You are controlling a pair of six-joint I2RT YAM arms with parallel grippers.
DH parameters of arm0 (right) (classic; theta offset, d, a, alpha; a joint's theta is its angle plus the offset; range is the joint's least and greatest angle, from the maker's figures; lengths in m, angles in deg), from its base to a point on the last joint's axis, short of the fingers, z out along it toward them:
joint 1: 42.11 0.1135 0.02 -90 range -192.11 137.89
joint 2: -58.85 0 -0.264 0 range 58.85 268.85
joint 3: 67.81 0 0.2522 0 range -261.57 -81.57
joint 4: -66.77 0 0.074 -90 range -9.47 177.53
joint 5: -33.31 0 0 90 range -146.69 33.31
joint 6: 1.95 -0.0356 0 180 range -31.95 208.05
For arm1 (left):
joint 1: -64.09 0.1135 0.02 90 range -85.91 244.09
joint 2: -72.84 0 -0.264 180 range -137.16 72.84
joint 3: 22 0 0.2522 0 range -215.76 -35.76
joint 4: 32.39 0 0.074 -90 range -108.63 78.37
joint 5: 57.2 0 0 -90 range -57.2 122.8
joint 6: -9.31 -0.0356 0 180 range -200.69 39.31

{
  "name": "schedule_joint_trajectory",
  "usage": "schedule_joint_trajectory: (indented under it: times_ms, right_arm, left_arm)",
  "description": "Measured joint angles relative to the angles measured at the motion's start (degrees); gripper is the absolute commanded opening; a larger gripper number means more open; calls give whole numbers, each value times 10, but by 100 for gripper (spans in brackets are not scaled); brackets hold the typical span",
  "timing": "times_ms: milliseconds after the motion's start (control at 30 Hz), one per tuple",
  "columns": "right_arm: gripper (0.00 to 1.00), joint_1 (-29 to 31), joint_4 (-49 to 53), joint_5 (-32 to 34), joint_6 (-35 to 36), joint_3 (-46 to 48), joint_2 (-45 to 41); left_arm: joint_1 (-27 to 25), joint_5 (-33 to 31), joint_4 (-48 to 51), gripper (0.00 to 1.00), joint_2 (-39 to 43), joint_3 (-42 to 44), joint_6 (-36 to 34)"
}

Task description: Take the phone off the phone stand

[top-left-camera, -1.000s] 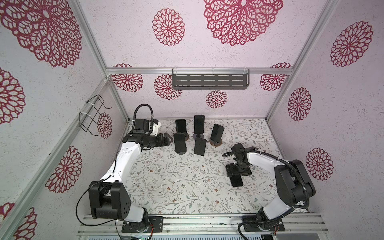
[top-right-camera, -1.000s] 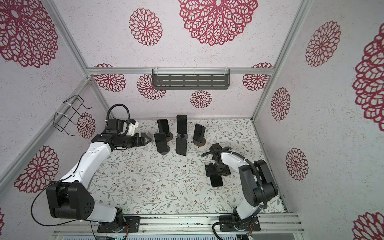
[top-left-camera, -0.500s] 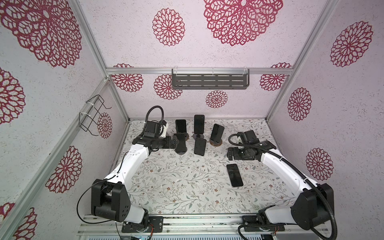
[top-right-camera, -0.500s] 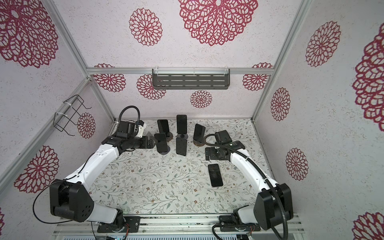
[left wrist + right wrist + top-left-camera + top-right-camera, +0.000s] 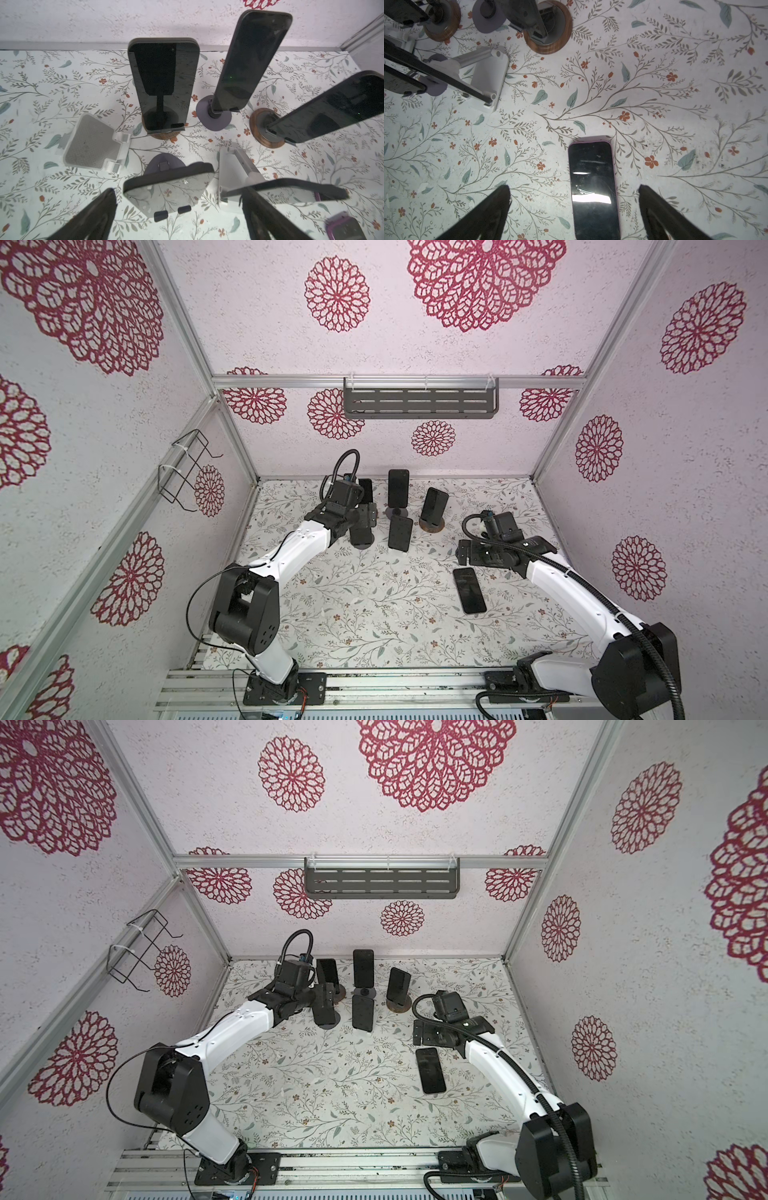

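Observation:
My left gripper lowers its spread fingers around the top edge of the front phone (image 5: 169, 177) on the grey round stand next and closes. The phone's edge lies below.
Several dark phones lean on stands at the back of the table in both top views. My left gripper (image 5: 365, 520) (image 5: 326, 999) is open at the front left phone (image 5: 360, 533) on its grey round stand (image 5: 362, 545). In the left wrist view that phone's top edge (image 5: 168, 180) lies between my spread fingers (image 5: 99, 212), untouched, with the gripper (image 5: 178, 209) holding nothing. My right gripper (image 5: 462, 554) (image 5: 574, 189) hangs open over a pink-cased phone (image 5: 593, 187) (image 5: 469, 590) lying flat on the table.
Other phones stand behind and beside: back left (image 5: 164, 83), back middle (image 5: 249, 62), back right (image 5: 332, 108), and one on a white stand (image 5: 400, 533). An empty white stand (image 5: 91, 143) lies to the side. A grey shelf (image 5: 419, 402) hangs on the back wall.
My left gripper has moved right to the front left phone and opened wider. My right arm has drawn back and up from the flat phone, which stays on the table.

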Motion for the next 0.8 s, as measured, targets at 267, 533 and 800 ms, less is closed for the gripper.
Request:
schedule_joint_trajectory:
  times_ms: [267,533,800]
  right_arm:
    - [99,0,-7,5,0,6,-5]
    - [99,-1,-10,6,0,10,-5]
    - [99,-1,-8,9,0,10,-10]
  left_arm:
    - [-8,-45,-22,97,-44,-7,17]
    - [-13,-64,-35,99,-63,-7,34]
    - [-14,-76,-38,87,-66,-7,43]
